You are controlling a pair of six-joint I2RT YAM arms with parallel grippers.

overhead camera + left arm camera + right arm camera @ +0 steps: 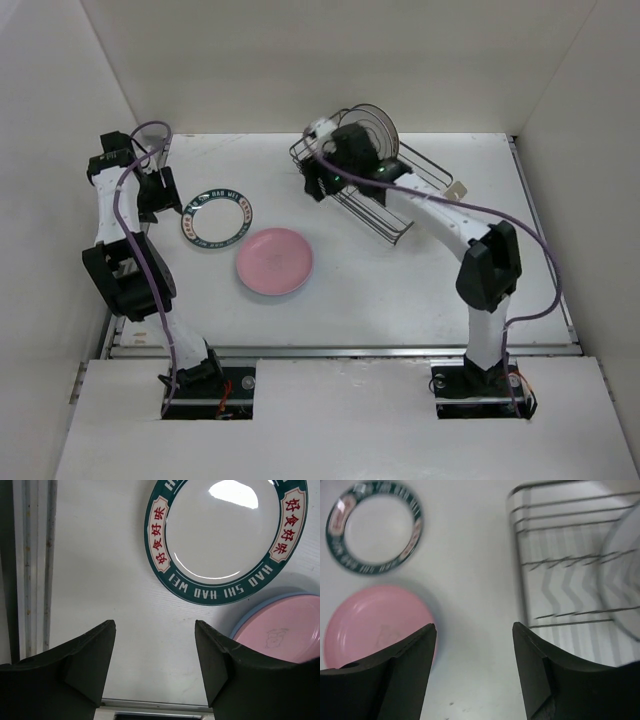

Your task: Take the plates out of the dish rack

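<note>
I will swing and turn my right gripper outward and to the right in the top view next, then lower it onto the plate's rim (384, 120) (602, 583), as the greyish plate stands upright in the rack.
A white plate with a dark lettered rim (215, 218) lies flat on the table, with a pink plate (274, 261) beside it. In the left wrist view the pink plate (285, 630) rests on a blue plate whose rim (252, 614) shows under it. The dish rack (385, 195) stands at the back with upright plates (378, 125) in its far end. My left gripper (163, 195) is open and empty just left of the lettered plate (220, 535). My right gripper (316, 183) is open and empty above the rack's left end (560, 560).
A small cream cup (458, 188) hangs at the rack's right end. White walls close in the table on the left, back and right. A metal rail (35, 565) runs along the table's left edge. A greyish plate (625, 580) stands in the rack.
</note>
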